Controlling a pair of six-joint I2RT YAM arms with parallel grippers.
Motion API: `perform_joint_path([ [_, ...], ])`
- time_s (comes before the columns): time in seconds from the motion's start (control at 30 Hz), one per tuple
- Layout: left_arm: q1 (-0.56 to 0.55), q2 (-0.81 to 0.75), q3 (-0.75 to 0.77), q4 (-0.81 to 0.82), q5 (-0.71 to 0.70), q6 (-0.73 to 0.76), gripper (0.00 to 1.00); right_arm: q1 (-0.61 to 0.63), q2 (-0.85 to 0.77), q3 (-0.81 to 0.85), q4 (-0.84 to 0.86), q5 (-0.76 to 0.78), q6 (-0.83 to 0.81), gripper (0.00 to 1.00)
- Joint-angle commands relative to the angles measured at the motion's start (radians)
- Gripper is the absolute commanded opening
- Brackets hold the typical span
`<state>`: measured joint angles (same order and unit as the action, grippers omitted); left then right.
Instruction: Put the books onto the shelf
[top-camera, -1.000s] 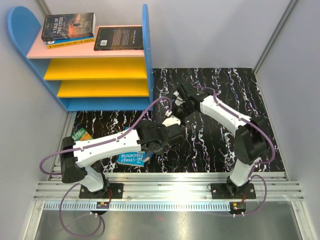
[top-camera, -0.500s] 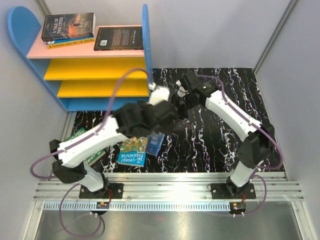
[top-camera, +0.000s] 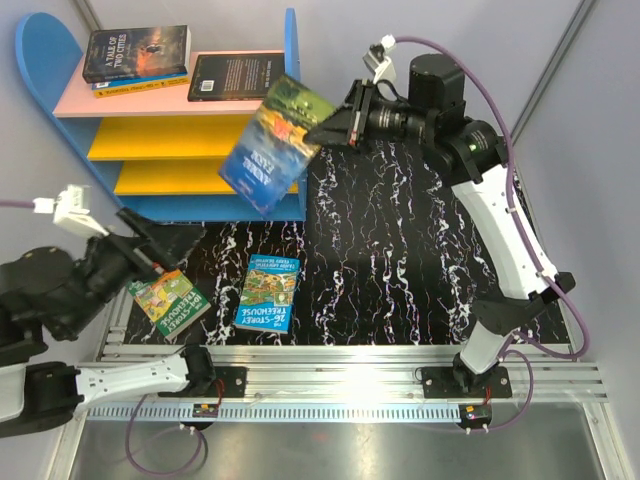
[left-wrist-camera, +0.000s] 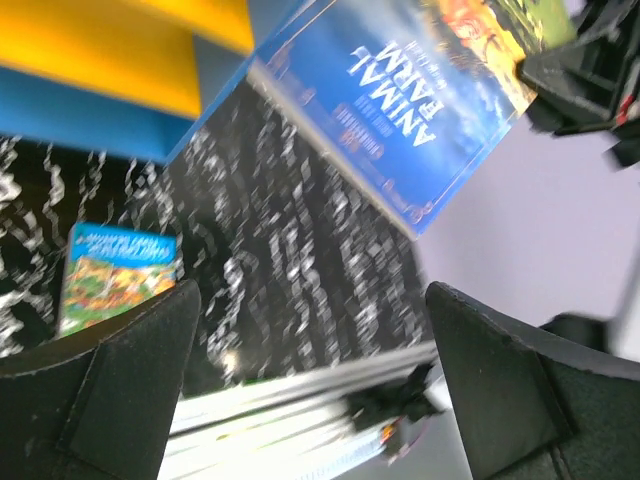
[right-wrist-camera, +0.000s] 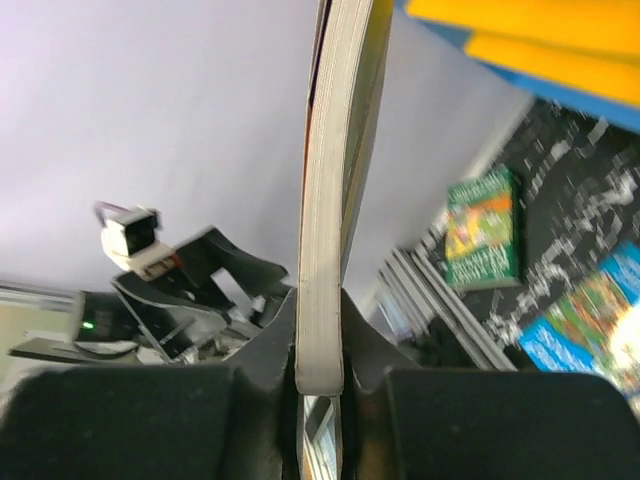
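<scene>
My right gripper swings Animal Farm outward, to the left in the top view, onto the dark book's bare cover (top-camera: 234, 76) next and releases it.
My right gripper (top-camera: 328, 128) (right-wrist-camera: 320, 372) is shut on the edge of a blue "Animal Farm" book (top-camera: 272, 142) (left-wrist-camera: 410, 90) (right-wrist-camera: 326, 190). It holds the book tilted in the air in front of the shelf (top-camera: 60, 70), near the blue right side panel. My left gripper (top-camera: 168, 240) (left-wrist-camera: 310, 400) stands wide open and empty, high at the left. Two books lie flat on the table: a green one (top-camera: 170, 304) (right-wrist-camera: 484, 236) and a blue "26-Storey Treehouse" (top-camera: 268, 293) (left-wrist-camera: 116, 274) (right-wrist-camera: 592, 322). A small stack of books (top-camera: 136, 54) and a dark book (top-camera: 238, 77) rest on the pink top board.
The table top (top-camera: 420, 260) is black marble-patterned, with white walls close on both sides. The two yellow boards (top-camera: 190, 140) (left-wrist-camera: 110, 50) (right-wrist-camera: 540, 40) are bare. A metal rail (top-camera: 330, 380) runs along the near edge by the arm bases.
The right arm has lifted the blue book from mid-table up to the shelf front. My left gripper has opened and swung back to the left near edge.
</scene>
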<state>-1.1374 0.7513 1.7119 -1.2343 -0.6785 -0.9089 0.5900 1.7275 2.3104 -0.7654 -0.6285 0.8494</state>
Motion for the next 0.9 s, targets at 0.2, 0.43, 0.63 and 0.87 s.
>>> perform_joint_path([
  [0.2, 0.001, 0.043, 0.031, 0.269, -0.254, 0.140, 0.99, 0.030, 0.252, 0.311, 0.406, 0.173, 0.253, 0.00],
  [0.43, 0.001, 0.037, 0.063, 0.185, -0.199, 0.062, 0.99, 0.103, 0.446, 0.471, 0.616, 0.355, 0.379, 0.00],
  [0.63, 0.001, -0.032, 0.051, 0.052, -0.200, -0.057, 0.99, 0.226, 0.487, 0.492, 0.722, 0.705, 0.297, 0.00],
  [0.87, 0.001, -0.063, 0.049, -0.065, -0.190, -0.139, 0.99, 0.369, 0.436, 0.440, 0.739, 1.057, 0.093, 0.00],
])
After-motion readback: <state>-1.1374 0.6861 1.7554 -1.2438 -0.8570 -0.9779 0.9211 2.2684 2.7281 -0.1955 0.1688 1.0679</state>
